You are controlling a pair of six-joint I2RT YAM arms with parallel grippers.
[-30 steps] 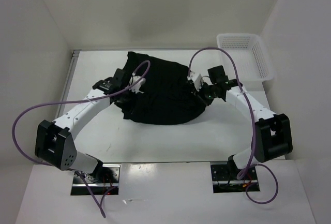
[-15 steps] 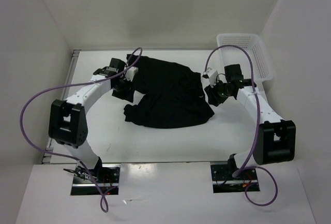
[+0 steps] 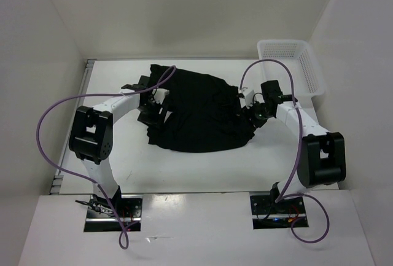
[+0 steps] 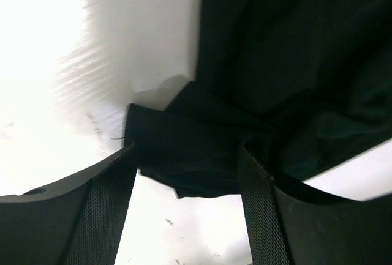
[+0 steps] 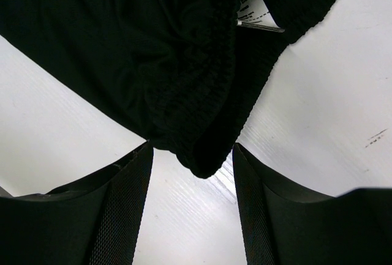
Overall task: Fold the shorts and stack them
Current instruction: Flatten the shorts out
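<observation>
The bunched fold of black fabric (image 4: 171, 149) lies between the left gripper's open fingers, so the robot will next shift that gripper slightly toward the fold's loose end and close the fingers.
The black shorts (image 3: 196, 115) lie crumpled in the middle of the white table (image 3: 184, 168). My left gripper (image 3: 152, 111) is at their left edge, open. In the left wrist view a folded fabric edge (image 4: 184, 149) lies between my open fingers (image 4: 104, 204), not clamped. My right gripper (image 3: 250, 117) is at the shorts' right edge, open. In the right wrist view a gathered waistband corner (image 5: 202, 136) with a white label (image 5: 254, 11) reaches down between the open fingers (image 5: 125, 204); the jaws stand wide on either side of it.
A white mesh basket (image 3: 288, 63) stands at the back right corner. White walls enclose the table on the left, back and right. Purple cables loop from both arms over the table sides.
The left gripper moved from the back left down onto the shorts' left edge. The right gripper moved right, to the shorts' right edge. The shorts shifted slightly.
</observation>
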